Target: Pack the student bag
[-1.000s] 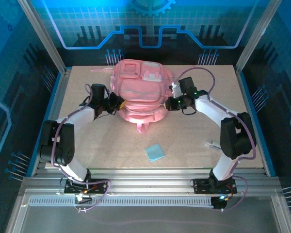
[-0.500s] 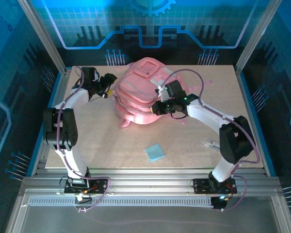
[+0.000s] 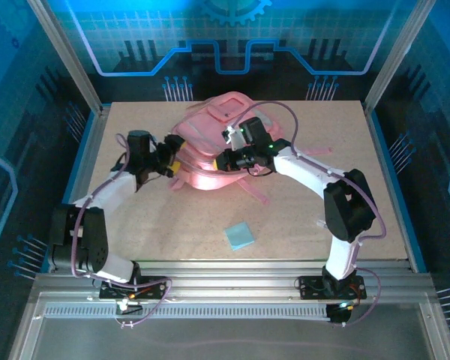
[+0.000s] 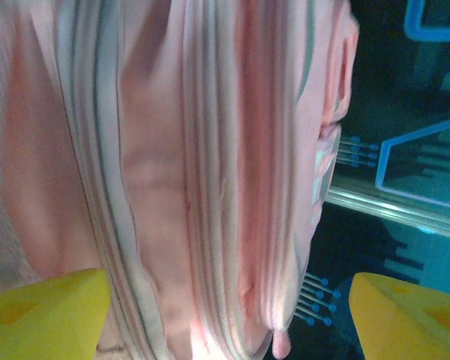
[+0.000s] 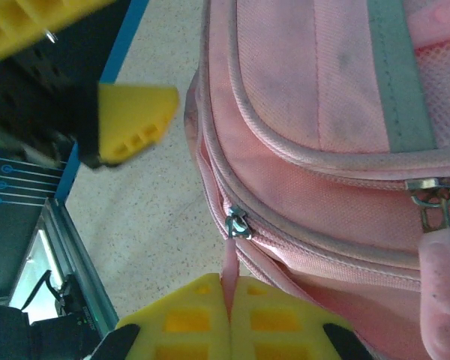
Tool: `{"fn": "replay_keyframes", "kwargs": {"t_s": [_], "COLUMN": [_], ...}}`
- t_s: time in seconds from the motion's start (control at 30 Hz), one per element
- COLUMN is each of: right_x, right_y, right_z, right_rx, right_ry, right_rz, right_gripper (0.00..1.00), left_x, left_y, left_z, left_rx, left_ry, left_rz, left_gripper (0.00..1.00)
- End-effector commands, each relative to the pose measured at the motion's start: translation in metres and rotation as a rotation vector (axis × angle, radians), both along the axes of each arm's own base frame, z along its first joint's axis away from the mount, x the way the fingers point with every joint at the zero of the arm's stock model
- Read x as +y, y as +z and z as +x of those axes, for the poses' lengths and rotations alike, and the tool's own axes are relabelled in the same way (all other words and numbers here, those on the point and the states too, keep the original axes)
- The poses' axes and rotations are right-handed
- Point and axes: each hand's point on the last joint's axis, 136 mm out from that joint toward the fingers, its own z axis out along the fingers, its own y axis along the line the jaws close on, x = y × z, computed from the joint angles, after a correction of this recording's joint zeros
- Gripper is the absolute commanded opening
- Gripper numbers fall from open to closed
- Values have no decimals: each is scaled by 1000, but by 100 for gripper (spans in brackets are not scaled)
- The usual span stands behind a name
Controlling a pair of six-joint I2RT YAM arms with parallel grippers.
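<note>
The zipper line (image 5: 341,264) runs on from the pull, away from my left gripper, so my right gripper will draw along it past the second pull next and then release.
The student bag (image 3: 210,131), a big soft pink backpack, lies at the back middle of the table. My left gripper (image 3: 174,160) is at its left side, open, with folds of the bag (image 4: 210,150) and its zipper lines between the wide-apart yellow fingertips (image 4: 45,315). My right gripper (image 3: 226,159) is over the bag's front edge. In the right wrist view the right gripper (image 5: 229,300) is shut on a thin pink zipper pull (image 5: 229,266) hanging from a metal slider (image 5: 238,223) on the bag (image 5: 322,97). One yellow finger (image 5: 131,120) of the left gripper is close by.
A flat light-blue square (image 3: 240,235) lies on the table (image 3: 300,202) in front of the bag. A small pale item (image 3: 326,223) sits by the right arm. A pink strap (image 3: 255,193) trails toward the front. A second zipper pull (image 5: 435,225) hangs at the right.
My left gripper has opened, swung to the back left and come back to the bag's left side. The right gripper moved left, still shut on the pull, and the bag turned and shifted.
</note>
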Motion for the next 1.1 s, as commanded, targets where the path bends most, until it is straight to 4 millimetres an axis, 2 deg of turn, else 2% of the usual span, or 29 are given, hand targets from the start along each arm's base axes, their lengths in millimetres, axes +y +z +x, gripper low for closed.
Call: {"fn": "replay_keyframes", "kwargs": {"t_s": [0.0, 0.13, 0.2, 0.33, 0.4, 0.5, 0.6, 0.73, 1.07], "right_x": [26, 31, 32, 23, 10, -14, -45, -84, -168], "right_y": [46, 40, 36, 19, 8, -9, -29, -40, -36], "right_z": [-14, -28, -36, -43, -44, -43, -35, -13, 44], "right_rx": [-78, -64, -59, -42, -43, -32, -35, -49, -115], "right_ry": [95, 115, 127, 115, 94, 61, 12, -67, -270], "right_rz": [142, 145, 143, 85, 31, -32, -135, -208, -334], "right_gripper": [0, 0, 0, 0, 0, 0, 0, 0, 0], "left_x": [-24, -56, -66, -70, -67, -61, -54, -47, -44], "left_y": [13, 8, -1, -15, -15, -13, -10, -4, 1], "left_z": [4, 16, 22, 29, 29, 28, 26, 23, 15], "left_rx": [-38, -44, -31, -30, -44, -48, -49, -58, -56], "left_ry": [25, -30, -49, -46, -47, -52, -47, -51, -73], "left_rz": [-95, -143, -167, -177, -149, -115, -102, -86, -70], "left_gripper": [83, 81, 73, 38, 19, 0, 0, 0, 0]}}
